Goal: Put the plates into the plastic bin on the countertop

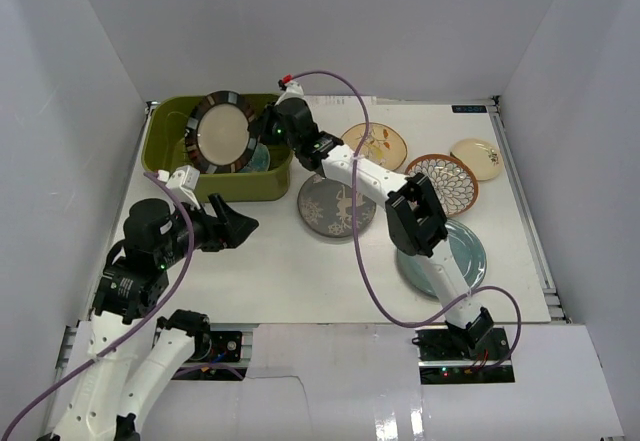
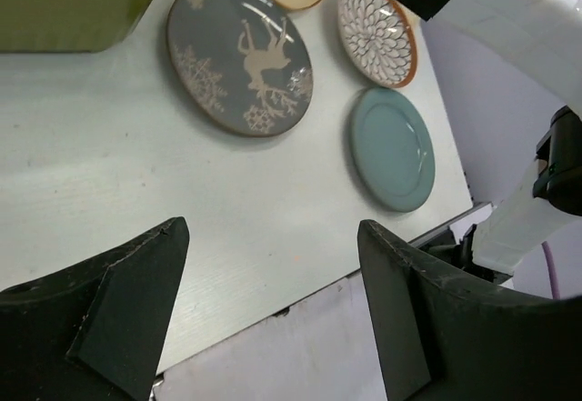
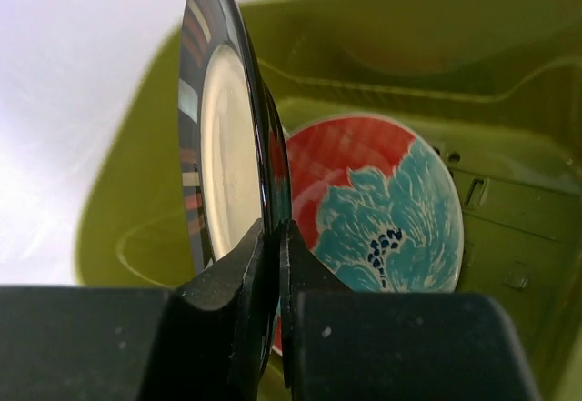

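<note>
My right gripper still holds the dark-rimmed cream plate above the red plate in the bin. It needs to lower it toward that red plate and release its edge.
My right gripper is shut on the edge of the dark-rimmed cream plate and holds it upright over the olive-green plastic bin. In the right wrist view the fingers pinch that plate's rim. The red plate with teal flowers lies in the bin behind it. The grey plate, tan floral plate, lattice plate, small cream plate and pale blue plate lie on the countertop. My left gripper is open and empty.
In the left wrist view the grey plate, lattice plate, pale blue plate and a corner of the bin lie beyond my open left gripper. White walls enclose the counter. The right arm's purple cable loops over the middle.
</note>
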Tool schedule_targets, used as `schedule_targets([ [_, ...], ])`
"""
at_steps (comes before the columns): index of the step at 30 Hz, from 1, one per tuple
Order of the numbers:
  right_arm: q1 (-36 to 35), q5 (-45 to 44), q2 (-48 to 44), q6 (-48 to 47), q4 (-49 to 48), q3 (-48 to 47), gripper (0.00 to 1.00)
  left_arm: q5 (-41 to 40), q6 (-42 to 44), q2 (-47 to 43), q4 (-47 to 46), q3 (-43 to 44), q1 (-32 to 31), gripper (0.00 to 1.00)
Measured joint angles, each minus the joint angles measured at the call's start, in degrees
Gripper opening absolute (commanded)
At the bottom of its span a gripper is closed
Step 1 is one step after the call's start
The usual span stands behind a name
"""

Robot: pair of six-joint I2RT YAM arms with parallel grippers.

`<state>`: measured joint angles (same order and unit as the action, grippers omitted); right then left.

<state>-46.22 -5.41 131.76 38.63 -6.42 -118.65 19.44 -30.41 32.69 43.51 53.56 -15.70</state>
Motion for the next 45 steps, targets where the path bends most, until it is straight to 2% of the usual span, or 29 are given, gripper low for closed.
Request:
schedule_targets([
  [9, 0.09, 1.77, 6.4, 2.47, 2.89, -1.88, 0.09, -1.95, 1.03, 0.02, 0.83, -0.26, -0.66, 0.85],
  [10, 0.09, 1.55, 6.4, 2.45, 2.91, -1.86, 0.13, -1.97, 1.03, 0.0, 0.76, -0.31, -0.66, 0.85],
  [11, 0.09, 1.51, 6.4, 2.51, 2.82, -1.7, 0.27, -1.95, 1.01, -0.02, 0.61, -0.48, -0.66, 0.86],
  [13, -0.02, 1.36, 6.4, 3.17, 1.97, -1.36, 0.44, -2.05, 0.98, -0.13, 0.5, -0.96, -0.66, 0.85],
  [14, -0.07, 1.29, 6.4, 3.23, 1.57, -1.07, 0.58, -2.16, 0.94, -0.17, 0.33, -1.38, -0.66, 0.85],
  [16, -0.28, 0.59, 6.05, 2.67, 1.4, -0.15, 0.71, -2.56, 0.81, -0.2, 0.15, -2.38, -0.66, 0.85],
  [19, -1.2, 0.04, 4.9, 1.51, 0.0, 1.99, 0.8, -3.67, 0.22, -0.24, 0.17, -4.46, -0.66, 0.83],
  [23, -2.6, -2.16, 2.89, -0.39, 1.22, 3.85, 0.98, -5.27, -1.46, -0.46, 0.17, -7.17, -0.66, 0.81],
  [25, -3.15, -3.28, 2.12, -1.92, 2.6, 3.91, 0.9, -6.08, -3.1, -0.74, -0.02, -8.79, -0.66, 0.79],
  [35, -5.84, -14.69, -4.13, -13.49, 10.19, 3.89, 0.9, -7.85, -15.58, 2.21, -7.13, -21.38, -0.66, 0.82],
  [41, -5.81, -19.23, -7.41, -20.46, 13.2, 3.39, 0.9, -6.47, -19.96, 6.99, -13.31, -24.06, -0.74, 0.81],
  [44, -5.81, -20.26, -8.68, -22.8, 14.27, 3.45, 1.0, -6.51, -22.27, 10.08, -17.42, -25.81, -1.62, 0.77],
  [45, -5.84, -20.31, -9.57, -23.43, 14.19, 4.31, 0.8, -6.88, -23.1, 11.08, -18.53, -26.43, -2.36, 0.76],
])
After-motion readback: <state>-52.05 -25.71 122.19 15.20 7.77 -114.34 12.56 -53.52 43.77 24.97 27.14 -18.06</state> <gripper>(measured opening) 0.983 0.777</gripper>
